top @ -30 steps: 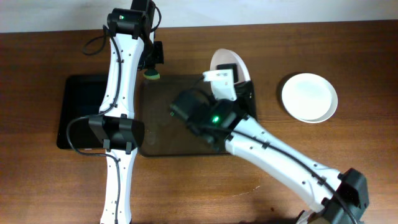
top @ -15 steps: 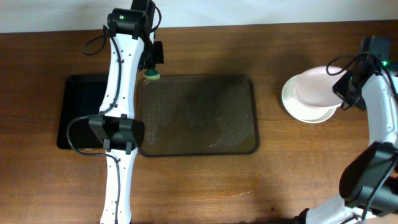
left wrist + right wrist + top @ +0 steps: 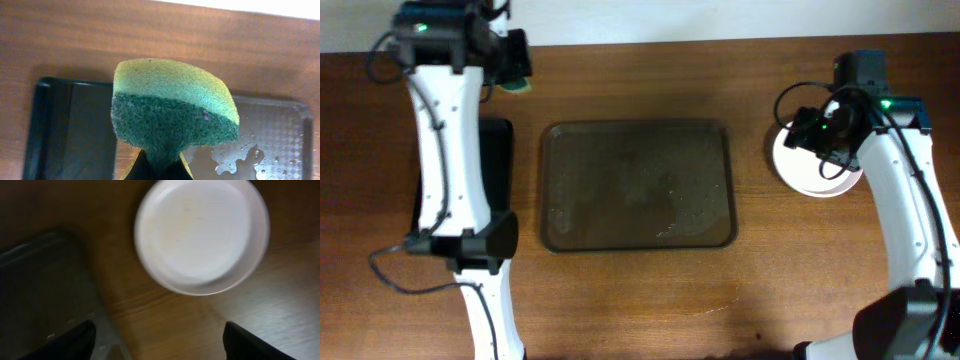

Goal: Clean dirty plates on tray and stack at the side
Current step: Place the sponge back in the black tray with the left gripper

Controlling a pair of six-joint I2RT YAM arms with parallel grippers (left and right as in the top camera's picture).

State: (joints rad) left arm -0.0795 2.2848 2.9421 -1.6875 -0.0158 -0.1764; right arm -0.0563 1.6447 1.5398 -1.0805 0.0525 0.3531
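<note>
I will next move my left gripper back and down into the narrow glossy black tray [image 3: 82, 137] to let go of the sponge [image 3: 170, 107], because the plates are already stacked beside the brown tray.
The white plates [image 3: 808, 172] lie stacked on the table to the right of the tray [image 3: 635, 185]. The right wrist view shows the stack of plates [image 3: 200, 235] from above, with one rim nested inside another. My right gripper [image 3: 823, 133] hovers over the stack, open and with nothing in it [image 3: 159, 326]. The tray's textured surface carries only water drops [image 3: 270, 142]. At the far left back, my left gripper [image 3: 510, 70] is shut on a green and yellow sponge [image 3: 170, 107], held above the table.
A narrow glossy black tray [image 3: 500, 160] lies left of the brown tray, partly under the left arm, and also shows in the left wrist view [image 3: 65, 130]. The tray's corner [image 3: 40, 290] lies to the left below the right gripper.
The right arm carried a plate from the tray to the stack on the right, and its jaws have opened. The left arm has swung left with the sponge.
</note>
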